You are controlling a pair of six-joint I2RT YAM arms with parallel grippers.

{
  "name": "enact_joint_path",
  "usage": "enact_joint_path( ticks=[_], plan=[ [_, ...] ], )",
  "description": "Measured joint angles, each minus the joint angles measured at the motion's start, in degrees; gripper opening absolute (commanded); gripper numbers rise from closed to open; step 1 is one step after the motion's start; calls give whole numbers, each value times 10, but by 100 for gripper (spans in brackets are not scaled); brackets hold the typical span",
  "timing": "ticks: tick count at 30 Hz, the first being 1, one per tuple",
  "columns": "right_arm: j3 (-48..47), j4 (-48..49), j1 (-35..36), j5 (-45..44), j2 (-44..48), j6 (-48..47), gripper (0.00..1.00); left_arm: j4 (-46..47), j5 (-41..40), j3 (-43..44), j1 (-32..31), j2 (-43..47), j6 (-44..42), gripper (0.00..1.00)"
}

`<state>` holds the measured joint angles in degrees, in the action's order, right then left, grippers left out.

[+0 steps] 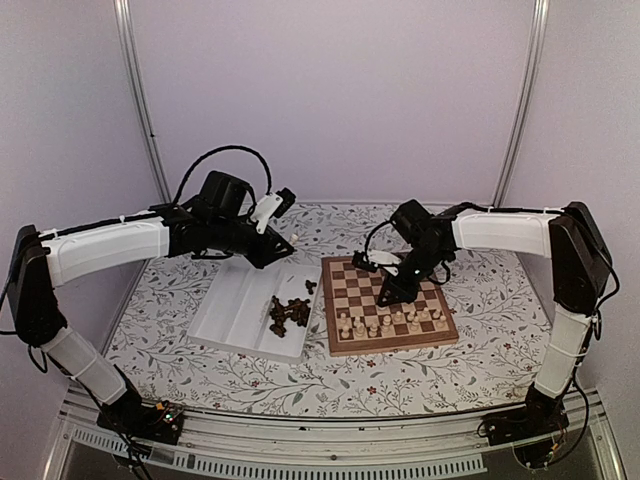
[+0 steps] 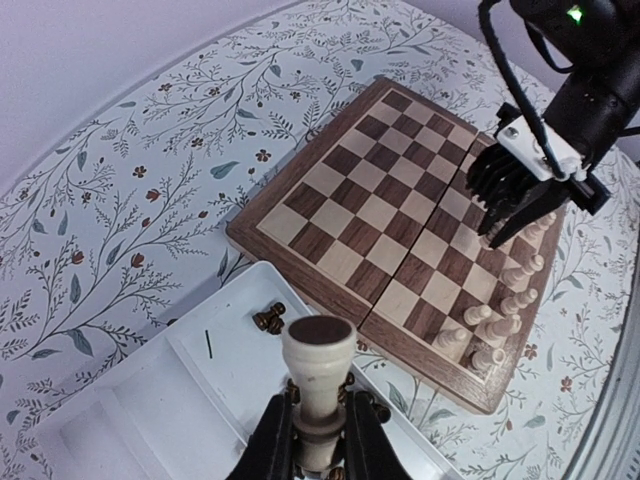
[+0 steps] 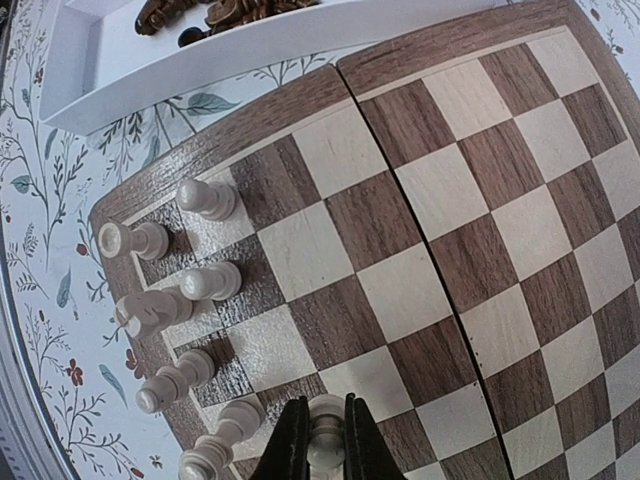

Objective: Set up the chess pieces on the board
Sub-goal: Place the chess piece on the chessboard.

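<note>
Next, my right gripper lowers the held piece onto the empty dark square (image 3: pixel 294 402) beside the cream pieces and releases, as that square lies below and back from it.
The board (image 1: pixel 345 280) lies right of centre, with two near rows of cream chess pieces (image 1: pixel 390 322) standing on it. My left gripper (image 1: pixel 284 243) hovers over the white tray, shut on a cream piece (image 2: pixel 317 375) whose dark felt base faces the camera. My right gripper (image 3: pixel 325 445) is low over the board (image 3: pixel 450 200), shut on a cream piece (image 3: pixel 326 425) beside several standing cream pieces (image 3: pixel 190 290). From the left wrist view, the right gripper (image 2: pixel 497 232) points down at the board (image 2: pixel 380 200) next to the cream rows (image 2: pixel 500 310).
A white three-compartment tray (image 1: pixel 235 310) lies left of the board, with a heap of dark brown pieces (image 1: pixel 288 313) in its right compartment. One dark piece (image 2: pixel 268 318) lies apart from the heap in the tray (image 2: pixel 150 400). The floral tablecloth (image 1: pixel 480 290) surrounds everything.
</note>
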<state>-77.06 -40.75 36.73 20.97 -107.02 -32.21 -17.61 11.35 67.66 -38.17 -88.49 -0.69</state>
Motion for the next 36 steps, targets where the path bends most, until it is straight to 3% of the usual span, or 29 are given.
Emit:
enact_joint_path(
  ticks=[20,36],
  plan=[
    [2,-30,0,21,-26,-9,7,-1,2,0,0,0,0,1],
    [2,-30,0,21,-30,-6,36,-3,2,0,1,-3,-2,2]
  ],
)
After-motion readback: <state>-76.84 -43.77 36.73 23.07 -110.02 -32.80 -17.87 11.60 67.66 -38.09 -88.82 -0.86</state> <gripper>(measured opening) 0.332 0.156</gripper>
